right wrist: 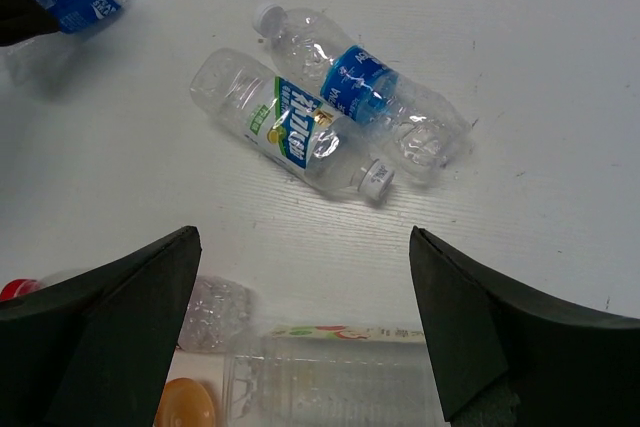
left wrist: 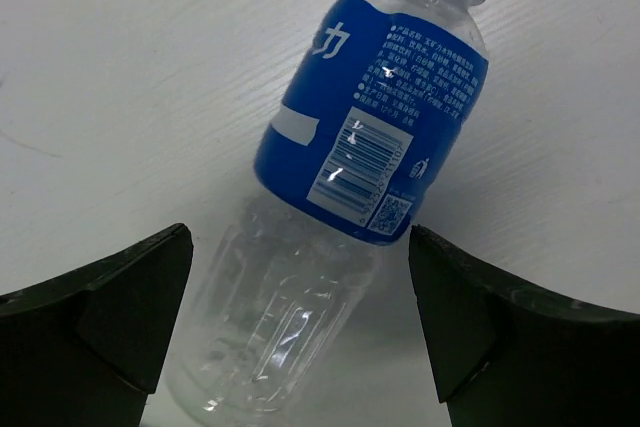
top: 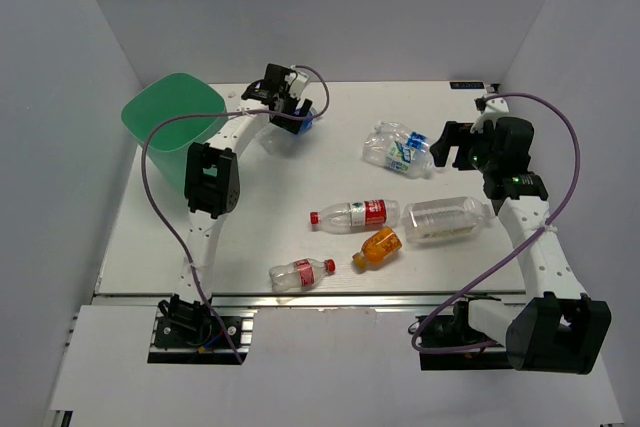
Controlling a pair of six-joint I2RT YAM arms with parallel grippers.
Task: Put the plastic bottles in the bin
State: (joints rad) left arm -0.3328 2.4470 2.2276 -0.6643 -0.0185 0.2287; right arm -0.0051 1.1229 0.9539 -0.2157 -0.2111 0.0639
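I will lower my left gripper a little next and close it around the bottle's clear body (top: 278, 139) (left wrist: 295, 277) beside the blue label, because that body is between its open fingers.
A blue-labelled plastic bottle (left wrist: 375, 127) lies on the white table, and its clear lower body sits between the fingers of my left gripper (left wrist: 300, 322). That gripper is open and its fingers stand apart from the bottle. In the top view the left gripper (top: 293, 115) hovers just right of the mint-green bin (top: 175, 112). My right gripper (right wrist: 305, 317) is open and empty. Beyond it lie a green-white labelled bottle (right wrist: 290, 135) and a blue-labelled one (right wrist: 365, 87). The wide clear bottle (right wrist: 340, 377) lies just under it.
Two red-labelled bottles (top: 355, 214) (top: 302, 273) and an orange-filled bottle (top: 378, 247) lie in the front middle of the table. The wide bottle (top: 450, 219) lies to their right. White walls enclose the table on three sides.
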